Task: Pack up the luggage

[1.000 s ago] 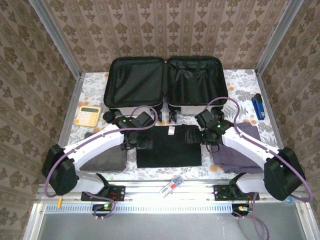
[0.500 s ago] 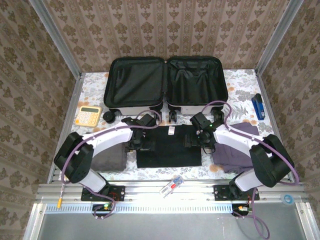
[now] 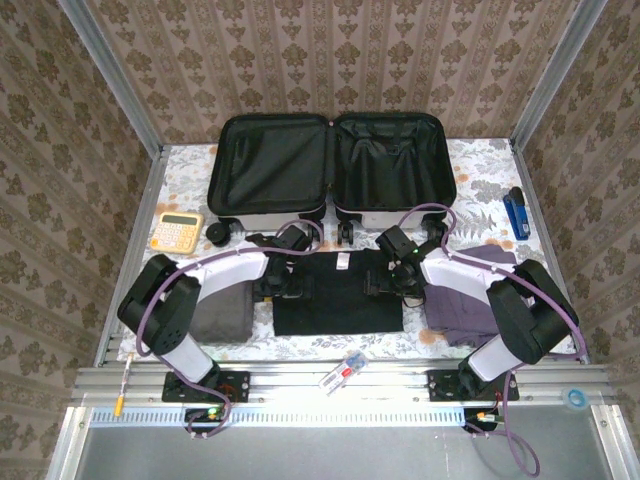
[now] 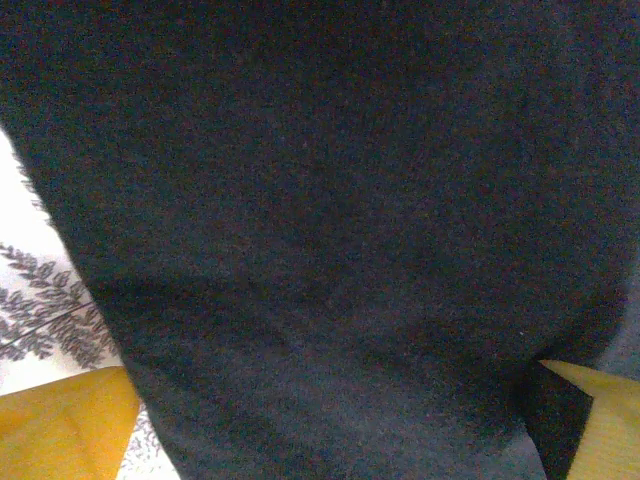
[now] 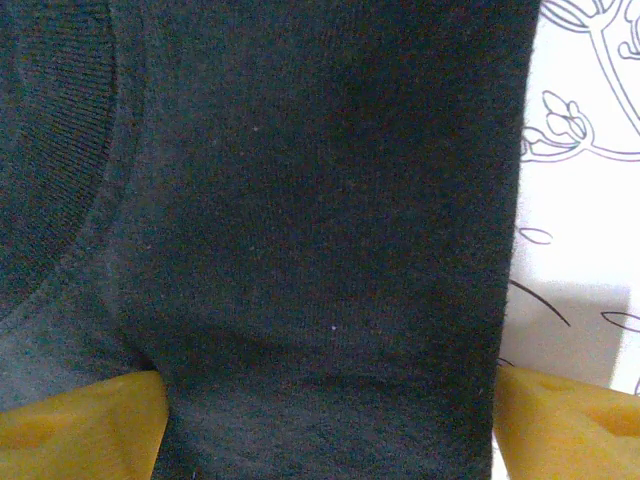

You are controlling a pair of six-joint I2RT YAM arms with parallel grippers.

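Note:
Next, my left gripper stays low at the garment's side edge (image 4: 160, 420) and closes its open yellow fingers on the black cloth (image 4: 320, 200) between them.
The luggage (image 3: 268, 165) lies open at the back of the table, both black-lined halves facing up with nothing in them. In front of it a folded black garment (image 3: 338, 295) lies flat. My left gripper (image 3: 283, 285) is down at the garment's left edge. In the left wrist view, the left gripper (image 4: 335, 400) is open, with black cloth (image 4: 320, 200) between its yellow fingers (image 4: 60, 430). My right gripper (image 3: 388, 283) is at the garment's right edge. In the right wrist view, the right gripper (image 5: 330, 400) is open, its fingers (image 5: 570, 420) straddling a strip of the cloth (image 5: 320, 200).
A folded grey garment (image 3: 222, 312) lies at the front left and a purple-grey one (image 3: 470, 300) at the front right. A yellow calculator (image 3: 176, 231) and a small black round thing (image 3: 217, 233) sit at the left, and a blue stapler (image 3: 517, 213) at the right edge.
Both arms have folded in closer to the black garment, bringing the grippers low onto its side edges. The right jaws have narrowed a little; the garment has not moved.

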